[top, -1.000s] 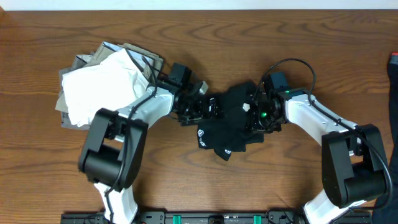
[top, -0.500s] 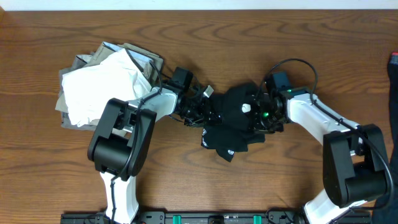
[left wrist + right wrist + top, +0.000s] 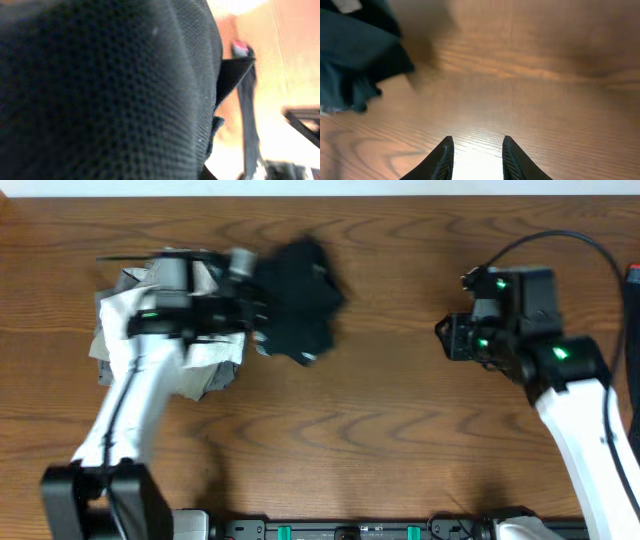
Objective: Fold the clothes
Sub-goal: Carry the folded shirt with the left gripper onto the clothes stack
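Note:
I will next move my left gripper left in the overhead view over the clothes pile, then lower and release the shirt (image 3: pixel 355 50) hanging beside it.
The black T-shirt (image 3: pixel 300 300) hangs bunched at the back left of the table, beside a pile of white clothes (image 3: pixel 130 330) and grey clothes (image 3: pixel 118 282). My left gripper (image 3: pixel 252 320) is at the shirt's left edge, over the pile's right side, shut on the black fabric. In the left wrist view that fabric (image 3: pixel 100 90) fills the left two thirds and hides the fingers, with the table showing at the right. My right gripper (image 3: pixel 447 338) is far to the right, apart from the shirt. Its fingers (image 3: pixel 445 155) stand open over bare wood with nothing between them (image 3: pixel 475 152). The shirt (image 3: pixel 355 50) shows at that view's upper left.
Brown wooden table (image 3: pixel 400 430). A dark object (image 3: pixel 633 285) pokes in at the right edge. A black rail (image 3: pixel 340 530) runs along the front edge. The white strip of the table's far edge (image 3: pixel 320 186) lies at the back.
My left arm swung left, carrying the black T-shirt from the table's middle to beside the pile. My right gripper let go of the shirt, widened and drew back to the right.

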Robot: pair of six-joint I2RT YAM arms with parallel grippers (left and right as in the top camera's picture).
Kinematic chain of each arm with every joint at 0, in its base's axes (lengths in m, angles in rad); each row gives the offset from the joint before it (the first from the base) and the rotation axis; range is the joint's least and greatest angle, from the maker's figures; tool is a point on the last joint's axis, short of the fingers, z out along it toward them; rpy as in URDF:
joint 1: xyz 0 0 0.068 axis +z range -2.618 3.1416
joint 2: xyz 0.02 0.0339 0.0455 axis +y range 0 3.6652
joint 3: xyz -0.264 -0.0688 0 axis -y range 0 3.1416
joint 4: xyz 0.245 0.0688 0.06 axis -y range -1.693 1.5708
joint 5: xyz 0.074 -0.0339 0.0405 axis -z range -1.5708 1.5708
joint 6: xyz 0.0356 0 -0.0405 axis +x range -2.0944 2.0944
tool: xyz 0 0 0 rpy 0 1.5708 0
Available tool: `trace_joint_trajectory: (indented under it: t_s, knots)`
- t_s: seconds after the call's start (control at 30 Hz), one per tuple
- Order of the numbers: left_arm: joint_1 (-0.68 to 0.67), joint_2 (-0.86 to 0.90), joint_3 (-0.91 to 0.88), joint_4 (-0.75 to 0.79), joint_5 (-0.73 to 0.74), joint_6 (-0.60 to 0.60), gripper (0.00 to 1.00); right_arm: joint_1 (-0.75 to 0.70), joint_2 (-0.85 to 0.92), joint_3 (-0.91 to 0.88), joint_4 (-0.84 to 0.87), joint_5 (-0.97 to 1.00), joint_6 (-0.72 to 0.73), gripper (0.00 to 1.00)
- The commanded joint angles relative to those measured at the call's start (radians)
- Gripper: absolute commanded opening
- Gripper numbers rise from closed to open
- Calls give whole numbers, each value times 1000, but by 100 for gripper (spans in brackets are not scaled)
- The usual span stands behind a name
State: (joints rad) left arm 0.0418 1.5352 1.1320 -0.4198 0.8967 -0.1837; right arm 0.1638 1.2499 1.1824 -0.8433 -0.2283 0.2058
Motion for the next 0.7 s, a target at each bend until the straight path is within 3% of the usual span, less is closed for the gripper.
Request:
trace_joint_trajectory:
  t_s: [0.0, 0.17, 0.33, 0.37, 0.43, 0.47, 0.67]
  knots:
    - [147, -2, 6, -49, 6, 159, 6, 8, -24, -3, -19, 11, 50, 30]
    - [346, 27, 3, -67, -110, 294, 6, 8, -27, -3, -69, -15, 60, 26]
    - [479, 60, 1, -86, -250, 303, 8, 15, -27, -3, -114, -19, 60, 25]
    - [495, 70, 1, -88, -264, 304, 23, 20, -28, -3, -121, -19, 60, 25]
    - [514, 93, 1, -85, -265, 296, 67, 27, -28, -3, -129, -19, 60, 25]
    - [519, 103, 1, -85, -266, 285, 98, 30, -29, -3, -130, -19, 60, 25]
    - [520, 84, 24, -139, -285, 207, 98, 31, -63, -3, -112, -24, 59, 31]
